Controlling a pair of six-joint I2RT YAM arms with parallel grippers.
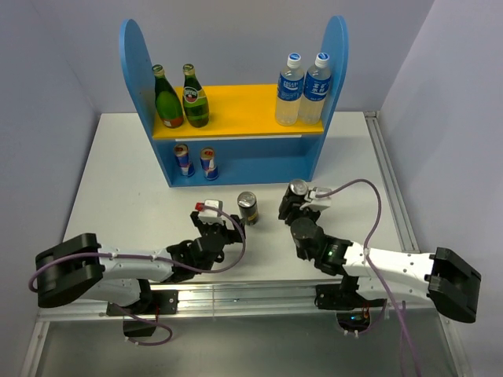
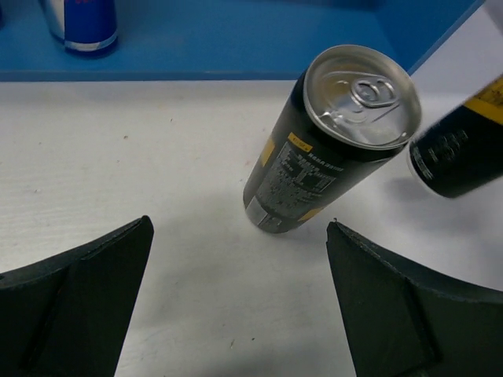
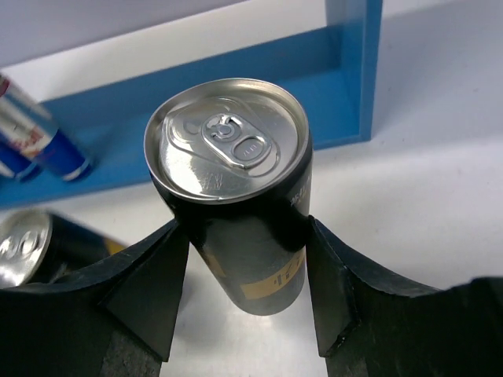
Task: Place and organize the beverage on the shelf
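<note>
The brown-gold can stands off-center beyond my left gripper's fingers, so I need to move that gripper to the right in the top view next and outward around the standing brown-gold can's upper body [image 1: 248, 209] [image 2: 336, 145].
The blue shelf [image 1: 141, 94] stands at the back. Two dark-green bottles [image 1: 167, 98] stand on the left of its yellow upper board. Two blue-and-silver cans [image 1: 195, 161] stand on its lower level at the left. One dark brown-gold can [image 1: 247, 208] stands upright on the table; in the left wrist view it [image 2: 330, 141] is just ahead of my open, empty left gripper [image 2: 238, 224]. My right gripper [image 3: 247, 228] is shut on the second dark can [image 3: 236, 196], held upright near the table [image 1: 299, 191]. I cannot tell whether that can touches the table.
Two clear water bottles [image 1: 302, 88] with blue labels stand on the right of the upper board. The shelf's right side panel [image 1: 334, 71] rises behind the held can. A metal rail [image 1: 389, 188] runs along the table's right edge.
</note>
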